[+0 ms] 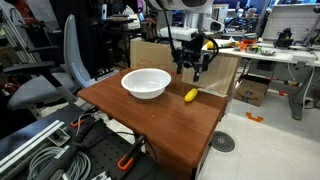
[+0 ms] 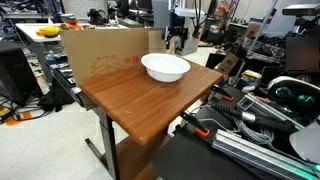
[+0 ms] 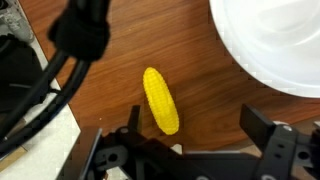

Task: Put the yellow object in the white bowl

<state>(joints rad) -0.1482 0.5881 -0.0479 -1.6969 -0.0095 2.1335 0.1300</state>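
Next, my gripper shifts toward the left in the wrist view and lowers its open fingers astride the yellow object [image 1: 191, 95] [image 3: 161, 102], because that lies below it on that side.
The yellow object [image 1: 190, 96] is a small oblong corn-like piece lying on the wooden table [image 1: 150, 120], to one side of the white bowl [image 1: 146, 83]. In the wrist view it [image 3: 160, 100] lies on the wood, its near end just inside the left finger of my gripper [image 3: 195, 125]. The bowl's rim [image 3: 265, 45] fills the upper right of that view. My gripper [image 1: 192, 68] hangs open and empty above the table's far edge, behind the yellow object. In an exterior view the bowl [image 2: 165, 67] shows and the gripper [image 2: 177, 42] is behind it; the yellow object is hidden there.
A cardboard box [image 2: 105, 55] stands along the table's back edge [image 1: 150, 50]. An office chair [image 1: 55, 75] is beside the table. Cables and equipment [image 2: 265, 115] lie on the floor by the table. Black cables [image 3: 50, 70] hang at the left of the wrist view.
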